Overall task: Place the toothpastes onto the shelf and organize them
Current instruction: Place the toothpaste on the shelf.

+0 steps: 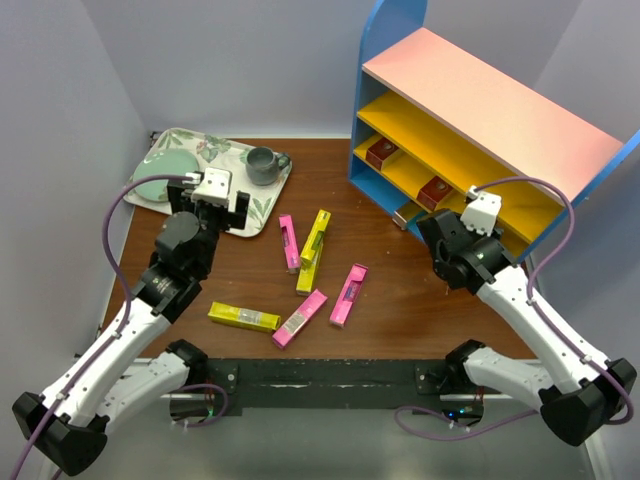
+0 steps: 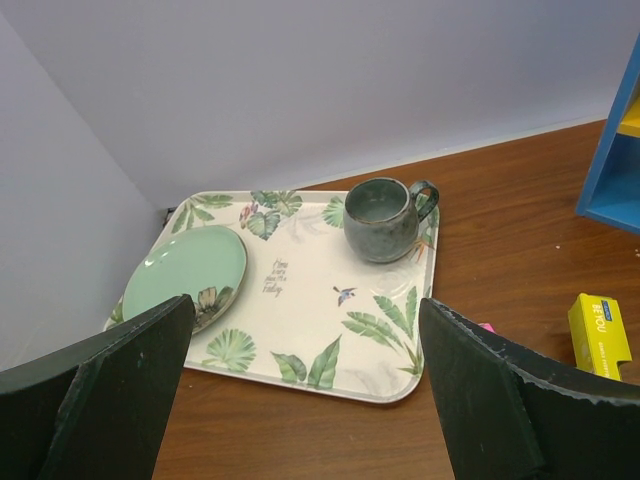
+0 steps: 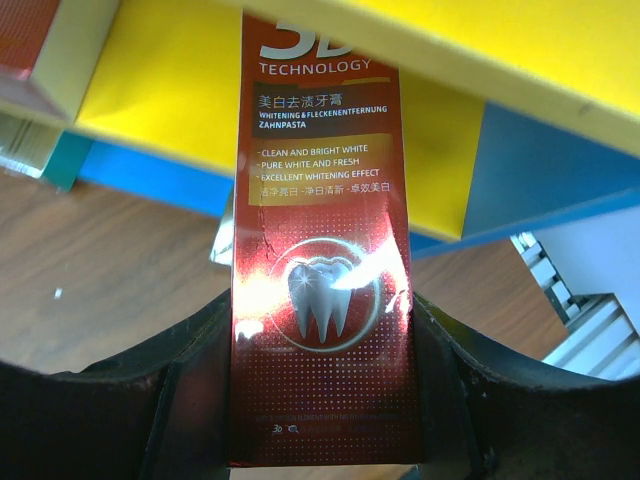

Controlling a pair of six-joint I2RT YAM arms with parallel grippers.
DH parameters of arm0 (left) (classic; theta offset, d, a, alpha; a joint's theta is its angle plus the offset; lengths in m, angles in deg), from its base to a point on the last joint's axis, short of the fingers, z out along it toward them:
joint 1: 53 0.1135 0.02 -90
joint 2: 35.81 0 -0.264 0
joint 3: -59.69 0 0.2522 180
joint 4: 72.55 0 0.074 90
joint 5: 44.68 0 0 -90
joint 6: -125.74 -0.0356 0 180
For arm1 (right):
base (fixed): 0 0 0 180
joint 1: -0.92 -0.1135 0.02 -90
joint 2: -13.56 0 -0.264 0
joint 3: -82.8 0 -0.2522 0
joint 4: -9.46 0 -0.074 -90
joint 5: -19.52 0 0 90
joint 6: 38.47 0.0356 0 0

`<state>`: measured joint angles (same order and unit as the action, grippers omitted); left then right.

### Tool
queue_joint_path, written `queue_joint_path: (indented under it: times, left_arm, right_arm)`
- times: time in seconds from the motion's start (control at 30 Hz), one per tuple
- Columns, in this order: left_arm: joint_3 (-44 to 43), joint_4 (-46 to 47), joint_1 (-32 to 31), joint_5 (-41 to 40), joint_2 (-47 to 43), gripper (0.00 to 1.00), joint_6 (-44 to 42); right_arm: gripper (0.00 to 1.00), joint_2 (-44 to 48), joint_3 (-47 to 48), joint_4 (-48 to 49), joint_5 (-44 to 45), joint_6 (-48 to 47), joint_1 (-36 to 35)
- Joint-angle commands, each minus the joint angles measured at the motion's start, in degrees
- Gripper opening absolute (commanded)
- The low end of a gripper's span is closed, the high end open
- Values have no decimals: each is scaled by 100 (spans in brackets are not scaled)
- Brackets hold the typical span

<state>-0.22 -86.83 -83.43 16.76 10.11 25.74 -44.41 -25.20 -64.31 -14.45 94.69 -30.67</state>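
Observation:
I will next turn my right gripper square to the slanted edge of the lower yellow board's free part (image 3: 437,165), push the carton deeper outward there and let it go.
Several pink and yellow toothpastes lie loose on the table, among them a pink carton (image 1: 288,242), a yellow carton (image 1: 314,240) and another yellow one (image 1: 243,317). The shelf (image 1: 480,90) stands at the back right with two dark red cartons (image 1: 380,153) (image 1: 436,192) on a yellow board. My right gripper (image 1: 455,215) (image 3: 320,330) is shut on a dark red toothpaste carton (image 3: 320,250), whose far end reaches under a yellow shelf board (image 3: 160,100). My left gripper (image 1: 212,200) (image 2: 305,340) hangs open and empty over the near edge of the floral tray.
The floral tray (image 1: 225,150) (image 2: 300,300) at the back left carries a green plate (image 1: 160,180) (image 2: 185,275) and a grey mug (image 1: 263,165) (image 2: 383,218). Grey walls close the table's sides. A yellow carton end (image 2: 600,335) shows right of the left gripper.

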Motion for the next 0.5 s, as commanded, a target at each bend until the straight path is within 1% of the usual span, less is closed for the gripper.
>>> queue_joint_path:
  times: [0.0,0.07,0.1,0.23,0.33,0.4,0.43,0.47]
  left_arm:
    - [27,253,29,78,-3,100,86]
    - [27,254,38,78,6,100,77]
    - [45,254,29,78,6,100,77]
    - [45,262,29,104,23,100,68]
    - [62,262,38,148,41,100,77]
    - [62,262,29,157,49,100,60]
    - [62,262,29,166,50,100,68]
    - [62,262,29,184,41,100,68]
  right_arm:
    - [1,-73,-128,1349,251,-641,547]
    - [2,-161,-163,1526,242,-729,715]
    - [2,-222,-216,1727,233,-817,881]
    - [3,-258,-445,2449,233,-1142,1155]
    - [7,-319,-603,2801,215,-1239,1366]
    - [9,-328,-786,3037,206,-1274,1480]
    - [16,-320,-840,3117,207,-1283,1516]
    - [21,-302,-901,3205,215,-1301,1533]
